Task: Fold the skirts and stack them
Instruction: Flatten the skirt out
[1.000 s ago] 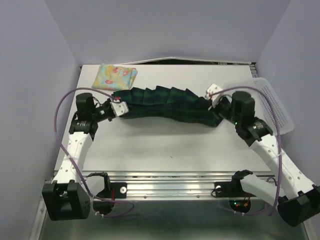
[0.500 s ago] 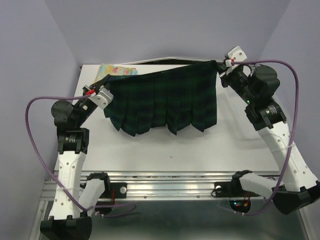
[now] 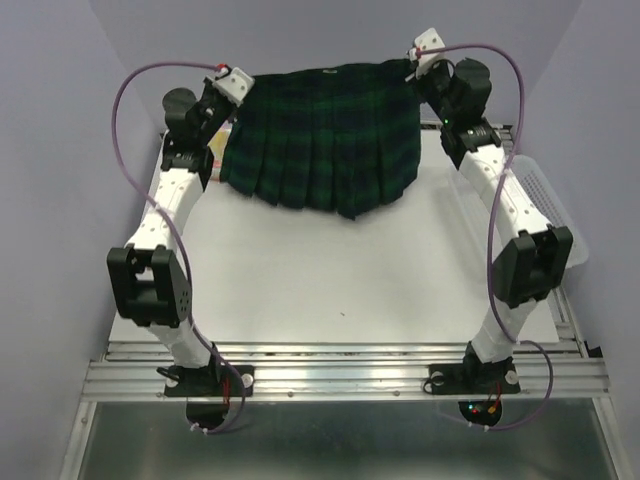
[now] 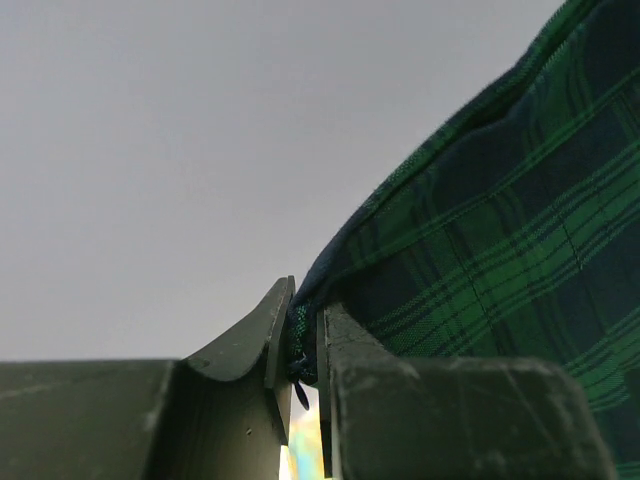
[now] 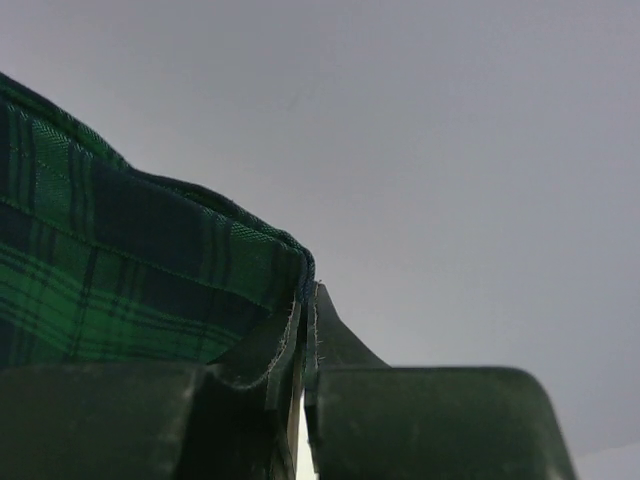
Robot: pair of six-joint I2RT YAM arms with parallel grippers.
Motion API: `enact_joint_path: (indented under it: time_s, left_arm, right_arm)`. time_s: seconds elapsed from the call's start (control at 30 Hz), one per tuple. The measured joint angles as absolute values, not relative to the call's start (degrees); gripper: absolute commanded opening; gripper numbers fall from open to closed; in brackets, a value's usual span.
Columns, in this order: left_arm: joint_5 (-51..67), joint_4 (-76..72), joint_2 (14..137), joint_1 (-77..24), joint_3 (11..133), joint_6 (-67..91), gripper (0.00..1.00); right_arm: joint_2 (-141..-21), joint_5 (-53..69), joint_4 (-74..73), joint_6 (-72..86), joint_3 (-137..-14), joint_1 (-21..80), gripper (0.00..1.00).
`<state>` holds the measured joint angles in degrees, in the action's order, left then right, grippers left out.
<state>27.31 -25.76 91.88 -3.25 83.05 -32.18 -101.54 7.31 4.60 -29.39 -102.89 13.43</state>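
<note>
The right gripper next moves back and down and releases the skirt's waistband corner on the tabletop's bare near part, since that part lies clear.
The dark green-and-navy plaid skirt (image 3: 320,135) hangs spread out above the back of the table, with its pleated hem toward the table's middle. My left gripper (image 3: 240,88) is shut on its top left corner, and the left wrist view shows the jaws (image 4: 303,325) pinching the plaid edge (image 4: 480,240). My right gripper (image 3: 415,62) is shut on the top right corner, and the right wrist view shows the waistband (image 5: 150,260) clamped between the jaws (image 5: 308,305). The yellow flower-print skirt is almost wholly hidden; a coloured sliver (image 4: 303,450) shows below the left jaws.
A white plastic mesh basket (image 3: 548,205) stands at the right edge of the table (image 3: 330,280). Purple cables loop over both arms. Grey-violet walls close in the back and sides.
Both arms have risen and stretched toward the back wall. The plaid skirt went from bunched in the air between the grippers to raised higher and spread, and now covers the yellow skirt's spot.
</note>
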Motion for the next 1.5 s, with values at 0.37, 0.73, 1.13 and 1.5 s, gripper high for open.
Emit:
enact_joint_path:
  time_s: [0.37, 0.73, 1.13, 1.5]
  left_arm:
    - [26.28, -35.55, 104.25, -4.93, 103.26, -31.79, 0.0]
    - [36.51, -27.94, 83.9, -4.93, 48.86, -58.59, 0.0]
    - [40.64, 5.54, 63.88, -5.54, 27.73, -92.47, 0.0]
    - [38.94, 20.91, 51.4, -4.69, 26.94, -101.86, 0.7]
  right_arm:
    - [-109.71, 10.5, 10.9, -30.41, -118.3, 10.46, 0.01]
    - [-87.81, 27.35, 13.5, -51.2, -59.55, 9.61, 0.01]
    - [-62.92, 37.56, -12.91, -82.3, -29.89, 10.24, 0.01]
    - [-52.66, 34.37, -26.59, -93.76, -26.48, 10.15, 1.0]
